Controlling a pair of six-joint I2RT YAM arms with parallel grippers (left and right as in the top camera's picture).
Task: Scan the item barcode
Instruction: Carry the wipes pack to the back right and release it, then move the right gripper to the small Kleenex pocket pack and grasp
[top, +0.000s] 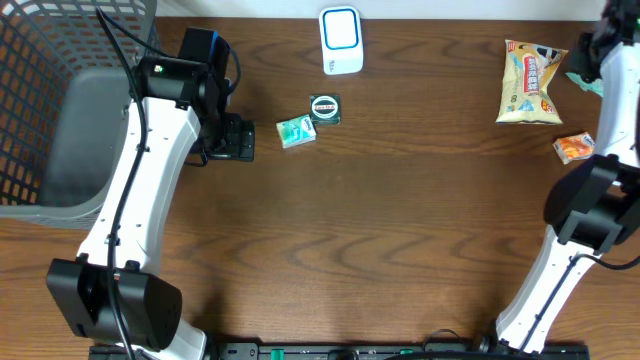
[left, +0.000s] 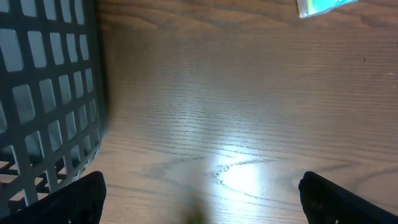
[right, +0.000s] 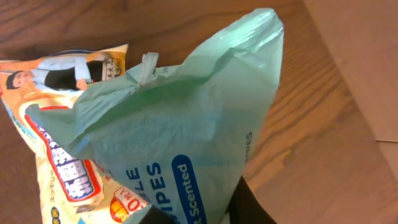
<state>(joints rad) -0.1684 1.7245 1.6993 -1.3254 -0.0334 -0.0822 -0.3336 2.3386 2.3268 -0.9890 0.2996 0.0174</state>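
Observation:
My right gripper moves down and releases the pack onto the bare wood (top: 573, 102) beside the yellow snack bag next, since that clear spot lies below it.
My right gripper (right: 199, 214) is shut on a pale green pack of wipes (right: 180, 124), its dark fingers (right: 249, 205) pinching the pack's lower edge. In the overhead view that gripper (top: 592, 58) is at the far right back edge, with a corner of the wipes pack (top: 586, 83) showing beside it. No barcode shows on the pack. The white and blue scanner (top: 340, 40) stands at the back middle, well left of the pack. My left gripper (top: 232, 140) hangs open and empty high over the table (left: 202, 202), next to the basket.
A yellow snack bag (top: 533, 82) lies under the held pack (right: 56, 143). An orange packet (top: 573, 148) lies near the right arm. A teal packet (top: 295, 131) (left: 323, 6) and a square dark green packet with a round label (top: 325, 108) lie mid-table. A dark plastic basket (top: 60, 110) (left: 43, 93) fills the left.

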